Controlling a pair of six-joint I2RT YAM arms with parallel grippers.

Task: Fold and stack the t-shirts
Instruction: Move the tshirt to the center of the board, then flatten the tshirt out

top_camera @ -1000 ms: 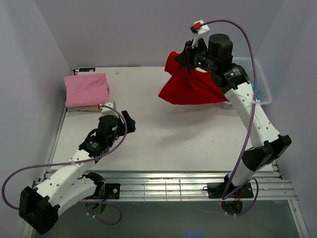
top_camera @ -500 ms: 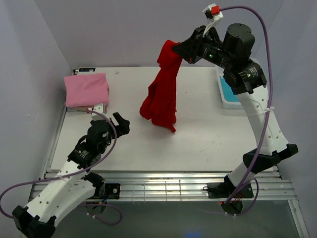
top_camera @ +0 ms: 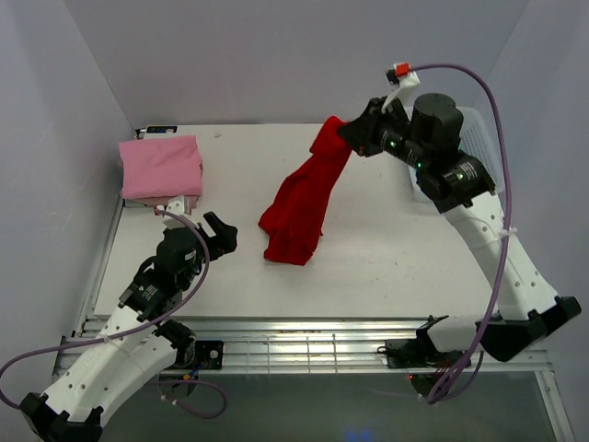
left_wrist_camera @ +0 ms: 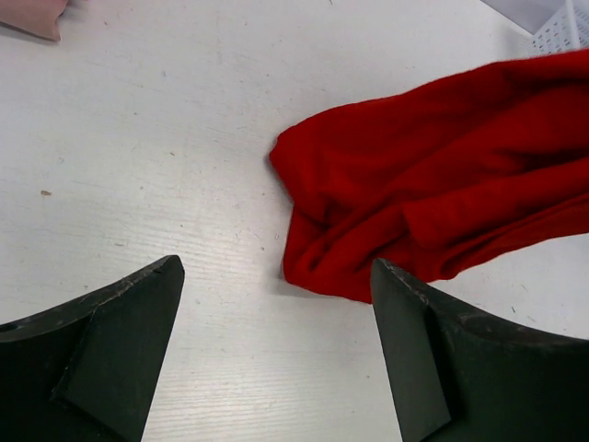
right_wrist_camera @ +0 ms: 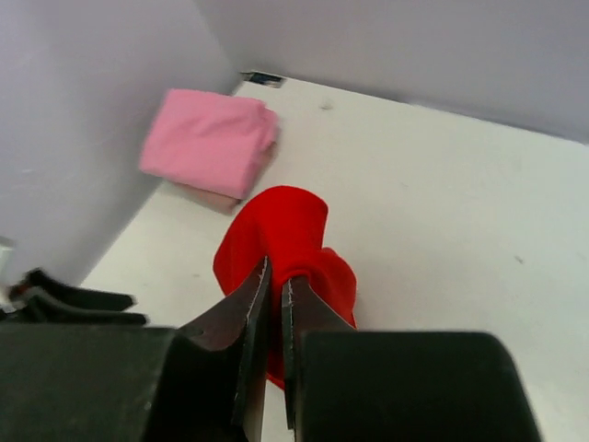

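Observation:
My right gripper moves down and toward the right in the top view next, carrying the red t-shirt it holds, and will let it drop onto the bare tabletop lying open below.
My right gripper (top_camera: 345, 132) is shut on one end of the bright red t-shirt (top_camera: 299, 203) and holds it up; the shirt hangs slanting down to the left, its lower end bunched on the table. It shows in the right wrist view (right_wrist_camera: 281, 230), pinched between the jaws, and in the left wrist view (left_wrist_camera: 433, 212). My left gripper (top_camera: 217, 230) is open and empty, low over the table just left of the shirt's lower end. A folded pink t-shirt (top_camera: 161, 166) lies at the back left on a beige one (top_camera: 156, 200). The turquoise shirt is hidden.
The white lattice basket (top_camera: 474, 138) stands at the back right, mostly behind my right arm. The grey walls close in the back and both sides. A small dark object (top_camera: 158, 131) lies at the back left corner.
My right gripper has moved a little to the right and back toward me with the red shirt, and its lower end now rests bunched on the table. My left gripper has moved slightly up and to the left, away from the shirt.

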